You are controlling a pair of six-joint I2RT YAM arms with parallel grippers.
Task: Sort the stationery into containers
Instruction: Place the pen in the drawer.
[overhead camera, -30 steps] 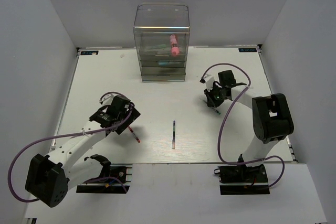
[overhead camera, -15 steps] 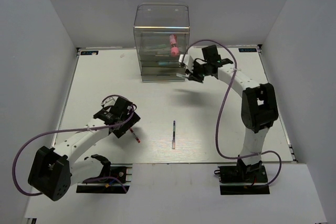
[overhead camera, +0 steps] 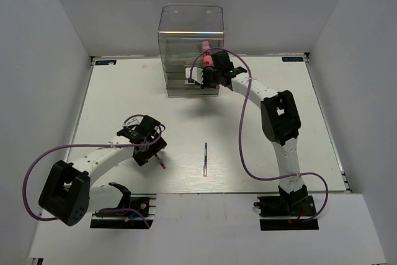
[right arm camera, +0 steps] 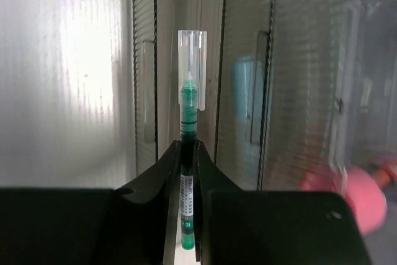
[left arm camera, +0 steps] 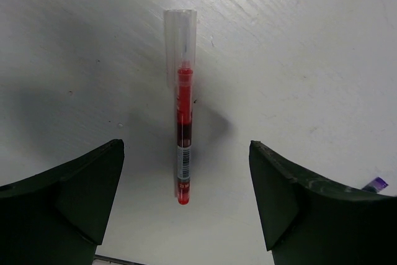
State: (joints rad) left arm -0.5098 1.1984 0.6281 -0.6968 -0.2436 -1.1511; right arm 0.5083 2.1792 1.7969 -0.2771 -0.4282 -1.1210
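The red pen is below my left gripper, between its open fingers, so my left gripper will go down next and close its fingers around the red pen's dark middle section.
The clear drawer box stands at the back of the table, with the pink tube inside it. My right gripper is at the box's front, shut on a green pen with a clear cap that lies lengthwise along the drawer fronts. The pink tube shows blurred at the right. My left gripper is open, low over the table, with a red pen lying between its fingers, untouched. The red pen juts out to the right of the gripper. A thin dark pen lies mid-table.
A light-blue shape shows behind a drawer front. White walls enclose the table on three sides. The arm bases sit at the near edge, with purple cables looping beside each arm.
My right arm swung from the right middle of the table up to the front of the drawer box, carrying the green pen. My left gripper shifted slightly toward the red pen.
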